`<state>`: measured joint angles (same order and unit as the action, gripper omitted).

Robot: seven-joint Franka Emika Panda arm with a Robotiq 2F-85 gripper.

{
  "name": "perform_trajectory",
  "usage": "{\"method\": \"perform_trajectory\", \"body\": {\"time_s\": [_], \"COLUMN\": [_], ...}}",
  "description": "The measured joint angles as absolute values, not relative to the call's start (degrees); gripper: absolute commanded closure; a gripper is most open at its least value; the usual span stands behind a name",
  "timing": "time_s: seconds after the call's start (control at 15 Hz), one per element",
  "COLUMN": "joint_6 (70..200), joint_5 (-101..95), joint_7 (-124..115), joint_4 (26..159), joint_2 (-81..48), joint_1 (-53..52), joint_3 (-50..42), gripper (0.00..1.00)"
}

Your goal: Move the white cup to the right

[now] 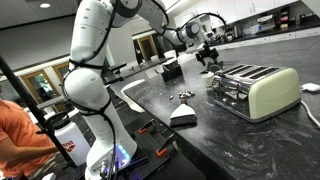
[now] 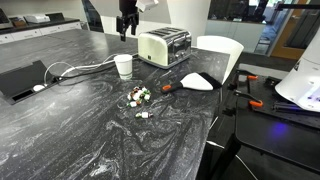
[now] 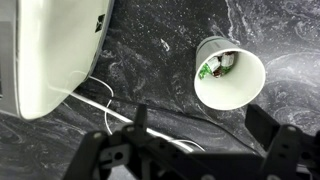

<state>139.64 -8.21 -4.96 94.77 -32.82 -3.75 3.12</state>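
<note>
The gripper should next move down until its spread fingers are on both sides of the white cup's near side, because the cup's open rim is well below the gripper.
The white cup (image 2: pixel 124 66) stands upright on the dark marbled counter, just beside the cream toaster (image 2: pixel 165 46). In the wrist view the cup (image 3: pixel 228 72) shows its open rim, with small green and red bits inside, and the toaster (image 3: pixel 55 50) fills the left. My gripper (image 2: pixel 127 24) hangs well above the cup, open and empty; it also shows in an exterior view (image 1: pixel 208 55). In the wrist view its fingers (image 3: pixel 205 130) spread wide below the cup and touch nothing.
A white cable (image 3: pixel 110 100) runs from the toaster across the counter (image 2: pixel 70 70). Small loose items (image 2: pixel 138 96) and a low white wedge-shaped object (image 2: pixel 197 81) lie in front of the toaster. A white chair (image 2: pixel 220 50) stands at the counter's edge.
</note>
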Motion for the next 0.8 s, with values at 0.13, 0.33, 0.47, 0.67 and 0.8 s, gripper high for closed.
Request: {"method": "perform_trajectory", "body": {"time_s": [0.13,0.33,0.47,0.67,0.8], "joint_6": [139.6,139.5,139.4,139.3,139.2], "joint_5": [-7.6,-7.3,-7.3,-7.3,-7.3], "joint_7": [-5.0,-5.0,-5.0,-5.0,-5.0], "joint_4": [92.9,90.9,90.2,89.5,89.3], "joint_2": [-35.2,-37.9,-39.4,-41.2,-42.1], "joint_1": [-3.8,-4.2,-4.6,-5.3,-5.6], "joint_3": [3.0,2.7,2.3,1.6,1.3], "gripper": [0.0,0.0,0.0,0.0,0.25]}}
